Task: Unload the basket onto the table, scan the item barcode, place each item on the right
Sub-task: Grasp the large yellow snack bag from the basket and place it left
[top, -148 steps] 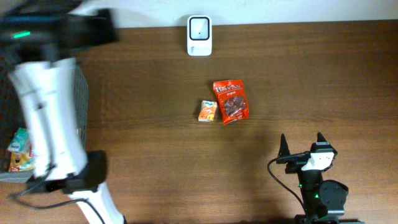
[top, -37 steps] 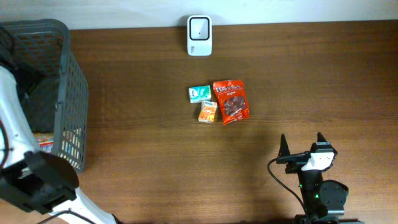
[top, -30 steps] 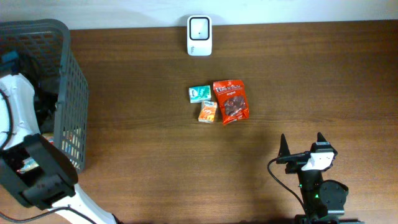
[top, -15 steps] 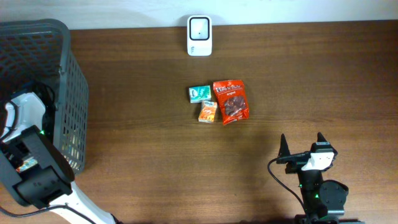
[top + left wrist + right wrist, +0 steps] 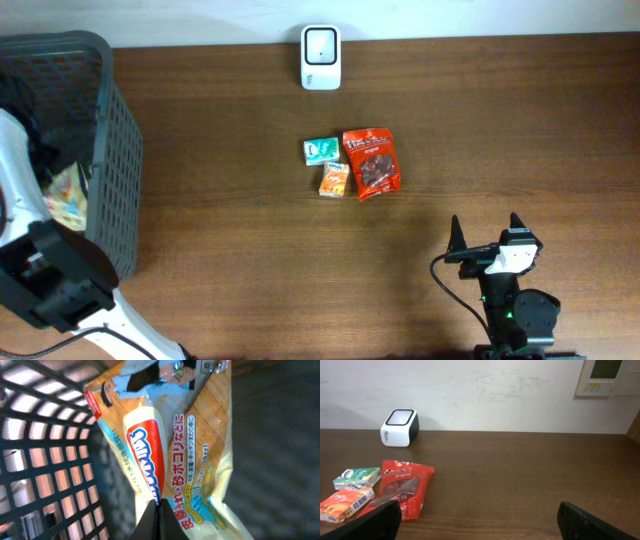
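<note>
I will move my left gripper up over the basket's side next, then down to the table beside the orange box. The table is bare there, so I can release the packet (image 5: 62,195).
My left gripper (image 5: 159,512) is inside the dark mesh basket (image 5: 112,150) at the table's left edge. It is shut on the lower edge of a yellow packet (image 5: 175,445) with a red-and-white label and Japanese print. From overhead that packet (image 5: 62,195) shows inside the basket beside my white left arm (image 5: 18,190). The white barcode scanner (image 5: 321,57) stands at the far edge of the table, also visible as the scanner (image 5: 400,420) from the right wrist. My right gripper (image 5: 487,235) rests open at the near right, holding nothing.
A teal box (image 5: 321,150), an orange box (image 5: 334,179) and a red pouch (image 5: 371,163) lie together mid-table, in front of the scanner. A wall runs behind the table's far edge. The basket's mesh wall (image 5: 45,455) closes in on the packet's left side.
My left jaws have gone from open to shut on the yellow packet, and the left arm has shifted inside the basket. The right arm has not moved.
</note>
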Robot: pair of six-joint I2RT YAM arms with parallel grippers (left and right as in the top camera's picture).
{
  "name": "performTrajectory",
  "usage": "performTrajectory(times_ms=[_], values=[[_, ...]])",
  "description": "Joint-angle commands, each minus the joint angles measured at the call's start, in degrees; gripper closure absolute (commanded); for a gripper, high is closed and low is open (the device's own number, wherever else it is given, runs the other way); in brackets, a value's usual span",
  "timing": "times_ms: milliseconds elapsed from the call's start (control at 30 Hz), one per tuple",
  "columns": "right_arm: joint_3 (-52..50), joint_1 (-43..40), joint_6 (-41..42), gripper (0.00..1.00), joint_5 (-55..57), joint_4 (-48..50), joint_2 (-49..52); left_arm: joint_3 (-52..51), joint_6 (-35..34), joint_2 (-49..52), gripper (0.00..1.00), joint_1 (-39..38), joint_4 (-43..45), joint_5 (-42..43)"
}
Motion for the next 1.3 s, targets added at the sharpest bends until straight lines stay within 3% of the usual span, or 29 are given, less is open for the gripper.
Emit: performTrajectory(times_ms=[0, 167, 267, 333, 467, 567, 700, 800, 900, 967, 1000, 1033, 1067, 1100, 1167, 1267], values=[[-0.5, -0.3, -0.3, 0.02, -0.2, 0.0, -0.4, 13.2, 3.8, -0.5, 1.00, 0.3, -4.7, 2.3], [-0.5, -0.3, -0.3, 0.01, -0.2, 0.0, -0.4, 31.9, 4.1, -4.3, 1.00, -2.3, -8.2, 5.8], [-0.5, -0.3, -0.3, 0.01, -0.1, 0.0, -0.4, 37.5, 4.1, -9.6, 1.00, -8.4, -5.3, 14.0], [-0.5, -0.3, -0.3, 0.01, -0.2, 0.0, -0.4, 37.7, 4.1, -12.4, 1.00, -16.5, -2.5, 18.4], [-0.5, -0.3, -0.3, 0.01, -0.2, 0.0, -0.4, 37.0, 4.0, -12.0, 1.00, -32.3, -1.7, 18.8], [-0.5, -0.3, -0.3, 0.01, -0.2, 0.0, -0.4, 32.9, 4.1, -9.0, 1.00, -42.9, -3.2, 18.8], [-0.5, -0.3, -0.3, 0.01, -0.2, 0.0, -0.4, 21.0, 4.7, -3.1, 1.00, -51.5, -4.3, 14.9], [-0.5, -0.3, -0.3, 0.01, -0.2, 0.0, -0.4, 10.7, 8.8, 0.9, 1.00, -55.3, 0.6, 14.0], [-0.5, -0.3, -0.3, 0.02, -0.2, 0.0, -0.4, -0.4, 20.4, 5.6, 1.00, -58.8, 13.0, 13.6], [-0.5, -0.3, -0.3, 0.02, -0.2, 0.0, -0.4, -2.3, 24.0, 7.7, 1.00, -59.3, 14.1, 10.2], [-0.5, -0.3, -0.3, 0.01, -0.2, 0.0, -0.4, -2.4, 24.0, 8.5, 0.97, -59.3, 13.6, 6.6], [-0.5, -0.3, -0.3, 0.01, -0.2, 0.0, -0.4, -2.4, 24.0, 8.7, 0.85, -59.0, 13.6, 3.1], [-0.5, -0.3, -0.3, 0.01, -0.1, 0.0, -0.4, -2.2, 24.0, 8.6, 0.38, -58.7, 13.7, -1.5], [-0.5, -0.3, -0.3, 0.02, -0.2, 0.0, -0.4, -1.3, 24.0, 8.5, 0.01, -58.5, 13.2, -5.0], [-0.5, -0.3, -0.3, 0.01, -0.2, 0.0, -0.4, 2.7, 23.9, 8.0, 0.01, -57.9, 10.4, -4.7], [-0.5, -0.3, -0.3, 0.01, -0.2, 0.0, -0.4, 17.0, 23.4, 6.6, 0.01, -56.5, 4.7, 1.6]])
